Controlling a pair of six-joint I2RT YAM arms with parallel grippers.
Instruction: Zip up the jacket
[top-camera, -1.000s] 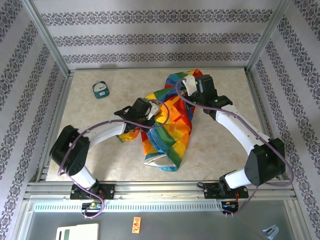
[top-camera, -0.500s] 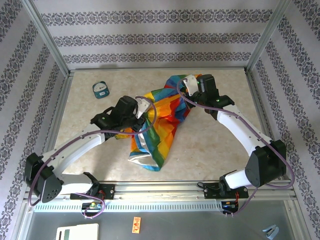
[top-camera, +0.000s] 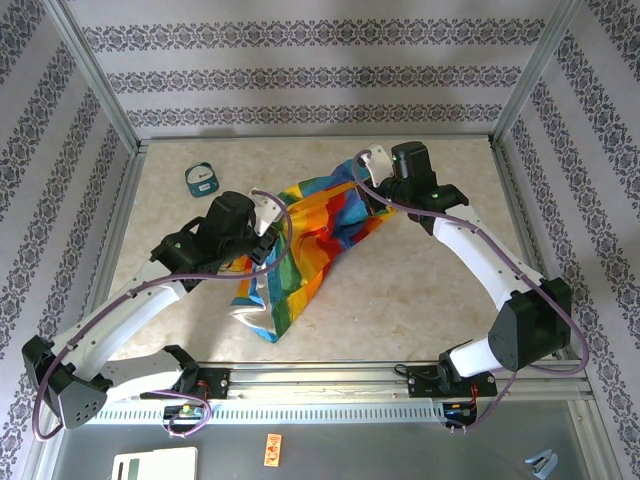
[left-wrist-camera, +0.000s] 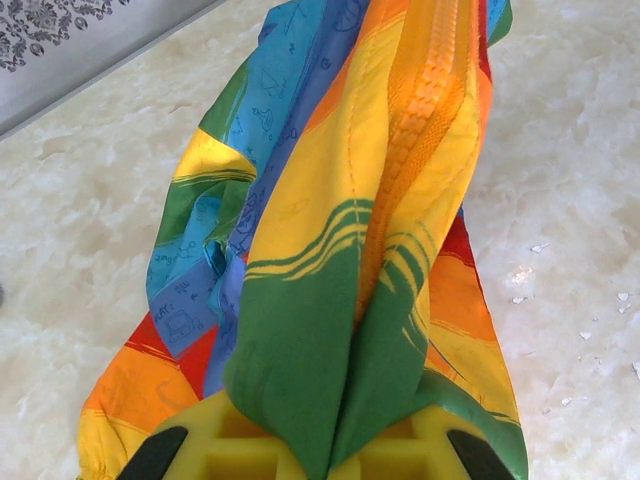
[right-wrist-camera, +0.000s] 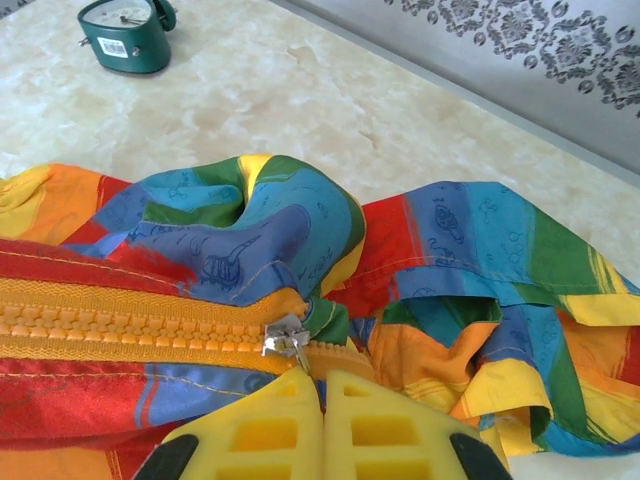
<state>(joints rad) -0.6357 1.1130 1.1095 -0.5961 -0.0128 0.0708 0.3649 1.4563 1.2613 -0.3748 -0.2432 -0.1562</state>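
The pull will soon slip out of my right gripper, which will then need to open and go back down to the zipper for it, because only the tips of its fingers hold the pull.
The rainbow patchwork jacket (top-camera: 318, 222) is pulled out in a band between my two grippers, its lower end drooping toward the near edge. My left gripper (top-camera: 262, 248) is shut on the green hem (left-wrist-camera: 300, 370), with the closed orange zipper (left-wrist-camera: 420, 120) running away from the yellow fingers (left-wrist-camera: 240, 450). At the jacket's far right end, my right gripper (top-camera: 378, 198) is shut on the silver zipper pull (right-wrist-camera: 290, 340), which sits at the end of the joined orange teeth (right-wrist-camera: 130, 325). Bunched blue and red collar fabric (right-wrist-camera: 480, 240) lies just beyond the slider.
A small round teal gadget (top-camera: 202, 179) stands on the beige table at the back left, also visible past the jacket in the right wrist view (right-wrist-camera: 125, 35). Metal frame posts and patterned walls enclose the table (top-camera: 430, 290).
My left arm has swung up and slightly left, dragging the jacket's lower end with it and stretching the jacket straighter. The right gripper has barely moved.
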